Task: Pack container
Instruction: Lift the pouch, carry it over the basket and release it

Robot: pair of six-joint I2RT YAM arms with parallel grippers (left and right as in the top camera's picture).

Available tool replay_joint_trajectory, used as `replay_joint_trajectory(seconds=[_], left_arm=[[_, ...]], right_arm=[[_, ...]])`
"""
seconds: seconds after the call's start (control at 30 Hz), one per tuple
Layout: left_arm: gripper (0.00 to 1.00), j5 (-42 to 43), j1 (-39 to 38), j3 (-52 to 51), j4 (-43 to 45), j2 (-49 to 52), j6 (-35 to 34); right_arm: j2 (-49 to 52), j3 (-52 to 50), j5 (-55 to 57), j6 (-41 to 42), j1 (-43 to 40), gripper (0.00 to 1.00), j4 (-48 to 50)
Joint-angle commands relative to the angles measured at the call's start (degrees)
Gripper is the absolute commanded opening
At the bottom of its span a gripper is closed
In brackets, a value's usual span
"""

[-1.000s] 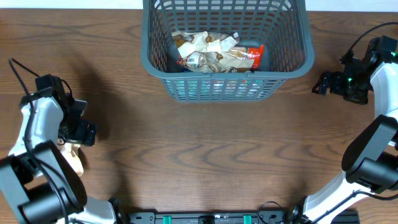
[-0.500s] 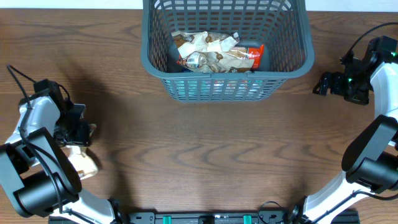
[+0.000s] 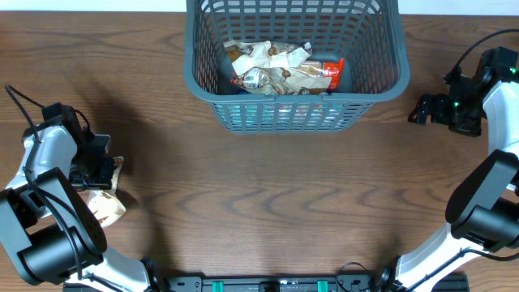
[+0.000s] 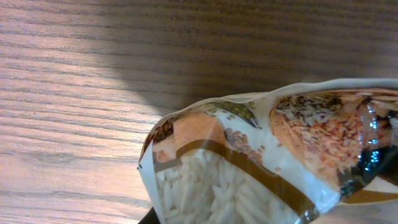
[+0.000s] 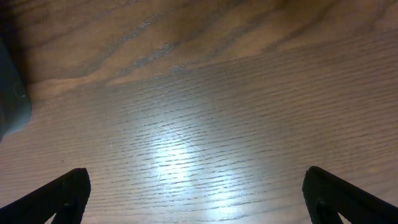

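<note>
The container's left end still has room above the packets in it, so my left gripper will next lift, cross the container's rim, lower the beige packet [image 3: 108,208] there and release it.
The container [image 3: 193,77], a dark grey-blue lattice basket, stands at the top centre of the table with several snack packets [image 3: 276,69] lying on its floor. At the far left, my left gripper [image 3: 103,173] is shut on a beige packet [image 3: 108,208] that lies on the table. The lower right of the left wrist view is filled by this packet [image 4: 249,168], with rice grains behind a clear window; it hides most of the fingers. My right gripper [image 3: 422,108] hovers to the right of the container, open and holding nothing, with bare wood between its fingertips [image 5: 67,191].
A corner of the container [image 5: 9,93] shows at the left edge of the right wrist view. Both arm bases stand along the table's front edge.
My left gripper has closed from wide open onto the beige packet and shifted slightly left. The packet has moved a little under it. The right arm has not moved.
</note>
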Motion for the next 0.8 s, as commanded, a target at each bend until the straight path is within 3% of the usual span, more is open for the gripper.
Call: replay_joint_trajectory(seconds=[0.0,0.3,0.5,0.63,0.77], left_arm=[[0.06,2.3,-0.3,2.1,0.0,-0.8,-4.4],[0.06,2.3,-7.0,14.7,-7.8,-8.2,-9.5],[0.06,2.3,-15.5,31.5,-12.1,-10.6,-13.2],[0.06,2.3,-22.0,44.8,-10.7,-10.6,-15.6],[0.06,2.3,-29.3,54.9,-3.9,-10.6,-16.2]], right_arm=[[0.0,-0.1,0.2,-0.5,0.3,0.99,0.0],[0.0,-0.1,0.2,-0.5,0.3,0.99,0.0],[0.0,-0.1,0.2,-0.5,0.3,0.99,-0.5],[0.0,-0.1,0.2,-0.5,0.3,0.99,-0.8],[0.0,-0.1,0.2,-0.5,0.3,0.99,-0.8]])
